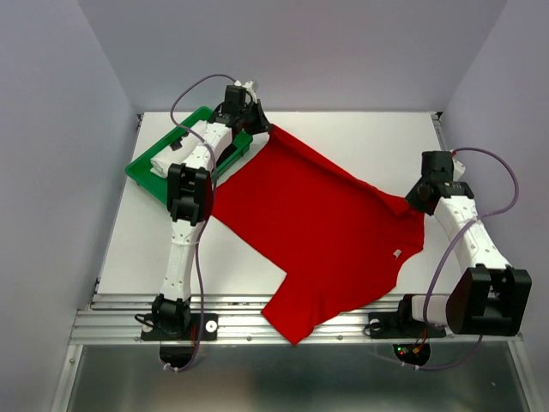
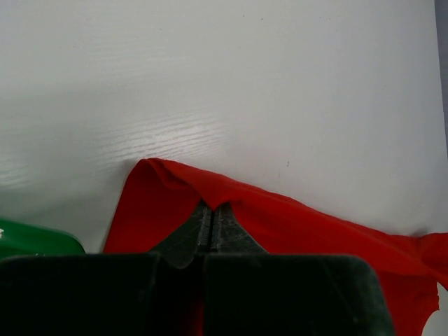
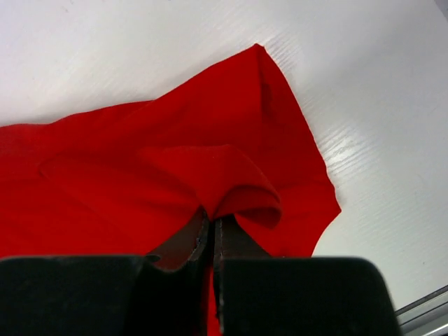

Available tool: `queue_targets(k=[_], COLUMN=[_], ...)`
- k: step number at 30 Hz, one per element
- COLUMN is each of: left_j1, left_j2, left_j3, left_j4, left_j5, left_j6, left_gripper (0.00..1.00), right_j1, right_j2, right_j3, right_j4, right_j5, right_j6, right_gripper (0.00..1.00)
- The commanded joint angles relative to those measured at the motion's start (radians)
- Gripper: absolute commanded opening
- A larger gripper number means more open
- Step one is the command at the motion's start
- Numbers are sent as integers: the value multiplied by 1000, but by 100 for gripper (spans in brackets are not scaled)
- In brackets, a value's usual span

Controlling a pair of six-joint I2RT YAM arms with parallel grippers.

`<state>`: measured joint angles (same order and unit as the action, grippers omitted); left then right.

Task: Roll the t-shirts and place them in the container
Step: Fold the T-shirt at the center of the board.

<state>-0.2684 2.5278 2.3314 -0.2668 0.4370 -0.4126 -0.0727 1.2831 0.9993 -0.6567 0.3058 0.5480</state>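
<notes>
The still narrow fold needs to go back and down onto the shirt's part (image 1: pixel 256 163) beside the tray next, as that's below and back from my left gripper. My left gripper should then let go of it.
A plain red t-shirt (image 1: pixel 322 232) lies spread across the white table, its lower part hanging over the near edge. My left gripper (image 1: pixel 262 129) is shut on the shirt's far corner beside the green tray. In the left wrist view the jaws pinch a fold of the t-shirt (image 2: pixel 294 220), with the left gripper (image 2: pixel 212 207) closed on it. My right gripper (image 1: pixel 410 204) is shut on the shirt's right edge. In the right wrist view the right gripper (image 3: pixel 212 218) pinches a raised fold of the t-shirt (image 3: pixel 126 182).
A green plastic tray (image 1: pixel 141 172) stands at the far left under the left arm, holding a white object; its corner shows in the left wrist view (image 2: pixel 35 239). Grey walls enclose the table. A metal rail (image 1: pixel 257 322) runs along the near edge.
</notes>
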Motion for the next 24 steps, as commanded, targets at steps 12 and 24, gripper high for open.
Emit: queue_targets(k=[12,24], left_j1=[31,38], left_j2=[-116,-123], left_j3=[-7,-33], left_j4=[-130,-164], left_j5=[-38,-55], left_j6=[84,113], left_gripper=[0,0], right_j1=[71,163], right_j2=[-153,-171], right_j3=[-87,-100], right_j4=[-147,-190], right_j5=[-74,-70], right_j6=[110,191], right_gripper=[1,1])
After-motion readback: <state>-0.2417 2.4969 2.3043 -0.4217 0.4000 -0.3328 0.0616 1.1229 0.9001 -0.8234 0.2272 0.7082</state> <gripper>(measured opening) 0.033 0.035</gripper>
